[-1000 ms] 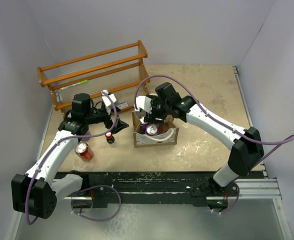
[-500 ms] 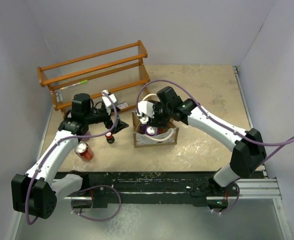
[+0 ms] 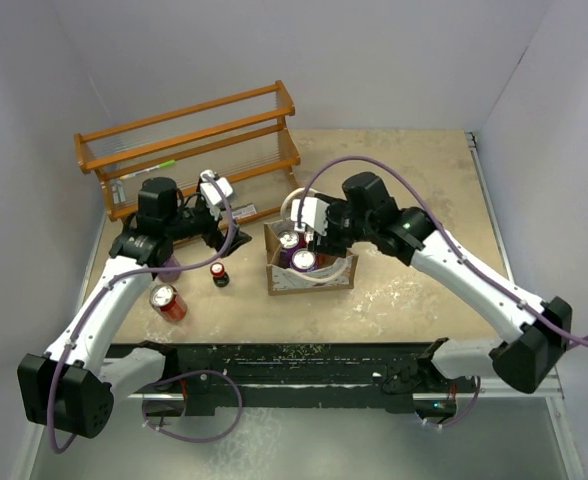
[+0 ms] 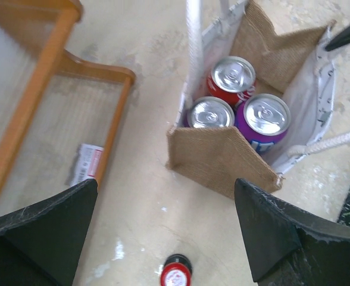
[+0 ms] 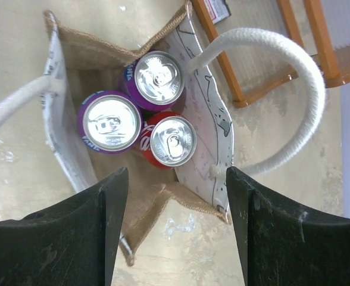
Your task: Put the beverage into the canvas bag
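The purple can is still outside the canvas bag [image 3: 275,266], so my left gripper should go left in the top view and down around it.
The tan canvas bag [image 3: 275,266] stands open mid-table with white rope handles. Three cans stand upright inside it: a red cola can [image 5: 171,140], a purple can [image 5: 111,122] and another purple can [image 5: 158,75]. My right gripper [image 5: 178,232] [image 3: 310,234] hovers over the bag's far side, open and empty. My left gripper [image 4: 163,238] [image 3: 229,235] hovers left of the bag, open and empty, above a small dark bottle with a red cap [image 4: 176,275] [image 3: 218,275]. A red can [image 3: 168,302] stands upright on the table farther to the left.
A wooden rack [image 3: 189,140] stands at the back left, close behind the bag and my left gripper. A small label card [image 4: 87,164] lies at the rack's foot. White walls close in the table on three sides.
My right arm has drawn back to the right and its gripper has risen off the bag, leaving the cans inside. My left gripper has shifted slightly up and back.
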Motion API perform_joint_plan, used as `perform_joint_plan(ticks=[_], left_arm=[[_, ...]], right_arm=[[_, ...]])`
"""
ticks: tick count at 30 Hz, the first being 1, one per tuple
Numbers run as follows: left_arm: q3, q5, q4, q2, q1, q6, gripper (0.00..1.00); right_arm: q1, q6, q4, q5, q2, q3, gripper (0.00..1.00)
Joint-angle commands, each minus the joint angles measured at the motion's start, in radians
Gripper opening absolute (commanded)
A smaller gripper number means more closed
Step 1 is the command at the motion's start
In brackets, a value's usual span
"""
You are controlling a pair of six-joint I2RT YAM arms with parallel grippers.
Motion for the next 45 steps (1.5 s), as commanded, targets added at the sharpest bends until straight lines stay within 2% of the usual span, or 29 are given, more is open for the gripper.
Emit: perform_joint_plan(ticks=[1, 5, 10, 14, 18, 23, 30, 45], left_arm=[[0.128, -0.087, -0.059, -0.005, 0.0, 0.069, 0.99], [0.207, -0.191, -0.152, 0.006, 0.001, 0.123, 0.99], [0.323, -0.392, -0.342, 0.044, 0.005, 0.167, 0.99], [0.325, -0.547, -0.43, 0.026, 0.038, 0.153, 0.99], [0.304, -0.615, -0.522, -0.001, 0.092, 0.141, 0.99], [0.281, -0.621, -0.608, 0.015, 0.191, 0.159, 0.99], [0.271, -0.521, -0.659, 0.087, 0.351, 0.209, 0.99], [0.229, -0.434, -0.616, 0.3, 0.441, 0.227, 0.98]], right_arm=[[-0.049, 0.085, 0.002, -0.085, -0.085, -0.004, 0.69], [-0.162, 0.168, 0.098, -0.156, -0.135, -0.036, 0.71], [-0.285, 0.275, 0.212, -0.213, -0.207, -0.102, 0.75], [-0.338, 0.307, 0.242, -0.234, -0.236, -0.131, 0.77], [-0.371, 0.308, 0.257, -0.233, -0.258, -0.151, 0.78], [-0.383, 0.306, 0.266, -0.239, -0.278, -0.17, 0.8], [-0.388, 0.303, 0.272, -0.244, -0.297, -0.181, 0.82], [-0.391, 0.278, 0.283, -0.224, -0.301, -0.206, 0.84]])
